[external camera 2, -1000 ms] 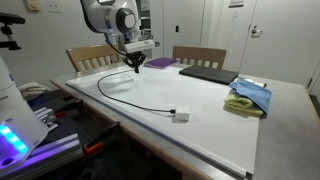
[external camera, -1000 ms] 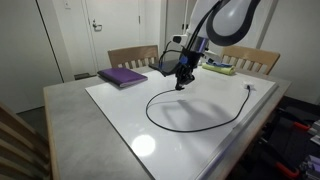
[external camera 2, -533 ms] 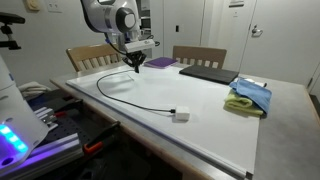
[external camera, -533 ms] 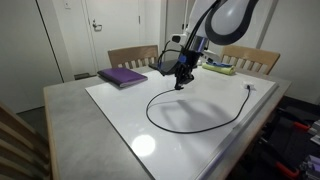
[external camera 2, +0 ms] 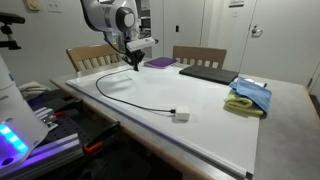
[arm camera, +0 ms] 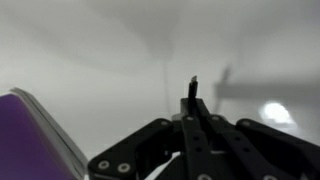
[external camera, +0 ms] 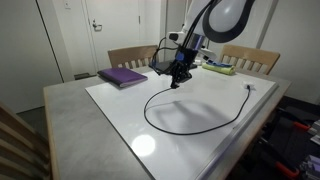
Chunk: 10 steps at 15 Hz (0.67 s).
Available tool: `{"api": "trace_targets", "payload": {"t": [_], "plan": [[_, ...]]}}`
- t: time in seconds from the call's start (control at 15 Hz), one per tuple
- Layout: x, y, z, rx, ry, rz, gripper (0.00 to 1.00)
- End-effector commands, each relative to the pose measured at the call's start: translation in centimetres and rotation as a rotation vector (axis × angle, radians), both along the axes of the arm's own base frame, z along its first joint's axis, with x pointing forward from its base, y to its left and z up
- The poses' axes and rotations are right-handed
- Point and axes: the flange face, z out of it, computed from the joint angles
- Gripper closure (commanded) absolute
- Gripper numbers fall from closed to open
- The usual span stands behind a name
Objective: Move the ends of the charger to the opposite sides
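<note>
The white table top's grey-side edge (external camera: 103, 100) lies beyond the purple book from my gripper. The cable's tip goes past the book with my gripper next, which releases it at that edge.
The charger is a thin black cable (external camera: 160, 122) that loops across the white table top (external camera: 200, 130); it also shows in an exterior view (external camera 2: 140, 100). Its small white-grey plug lies on the table in both exterior views (external camera: 250, 87) (external camera 2: 181, 116). My gripper (external camera: 177, 81) (external camera 2: 133, 64) hangs just above the table near the purple book. It is shut on the cable's tiny black tip. In the wrist view the tip (arm camera: 193, 86) sticks out beyond my closed fingers (arm camera: 193, 104).
A purple book (external camera: 122, 76) (external camera 2: 160, 62) (arm camera: 35, 130) lies beside the gripper. A dark flat laptop (external camera 2: 205, 73) and a blue and yellow cloth (external camera 2: 248, 97) (external camera: 220, 68) lie at the table's far side. Wooden chairs (external camera: 132, 56) stand behind the table.
My gripper has moved a little toward the purple book with the black tip in it, and the cable's loop has followed. The white plug has not moved.
</note>
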Motion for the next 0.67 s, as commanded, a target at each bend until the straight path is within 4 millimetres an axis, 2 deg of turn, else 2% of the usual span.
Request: {"api": "trace_targets", "payload": {"t": [0.0, 0.4, 0.47, 0.53, 0.6], "plan": [[2.7, 1.3, 0.8, 0.016, -0.026, 0.193, 0.99], [6.1, 5.9, 1.4, 0.037, -0.034, 0.523, 0.99], [4.7, 4.6, 1.6, 0.014, -0.041, 0.432, 0.99], [5.0, 5.1, 1.6, 0.023, -0.04, 0.438, 0.94], [5.0, 5.1, 1.5, 0.023, -0.038, 0.433, 0.94]]}}
